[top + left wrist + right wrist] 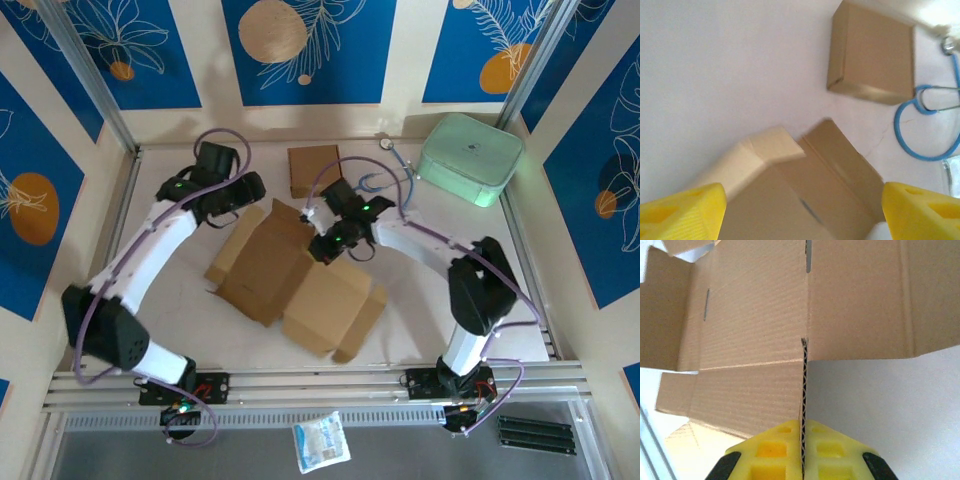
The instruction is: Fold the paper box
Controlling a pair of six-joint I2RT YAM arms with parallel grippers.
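My right gripper draws the pinched flap over to the bare tabletop beside it on the mint-green container's side next, with the sheet following, and releases the flap there.
The paper box (290, 280) is an unfolded brown cardboard sheet lying mid-table with flaps spread out. My right gripper (325, 245) is shut on a flap at the sheet's far right side. In the right wrist view the flap's corrugated edge (803, 385) stands upright, pinched between the yellow fingers of that gripper (802, 450). My left gripper (245, 190) hovers over the sheet's far left corner. Its yellow fingertips (685, 210) stand wide apart in the left wrist view, so this gripper (802, 220) is open with only the cardboard panel (830, 185) below it.
A small folded cardboard box (314, 170) sits at the back, also seen by the left wrist (872, 55). A blue stethoscope (385, 185) lies beside it. A mint-green lidded container (470, 158) stands at the back right. A white packet (320, 440) lies in front of the rail.
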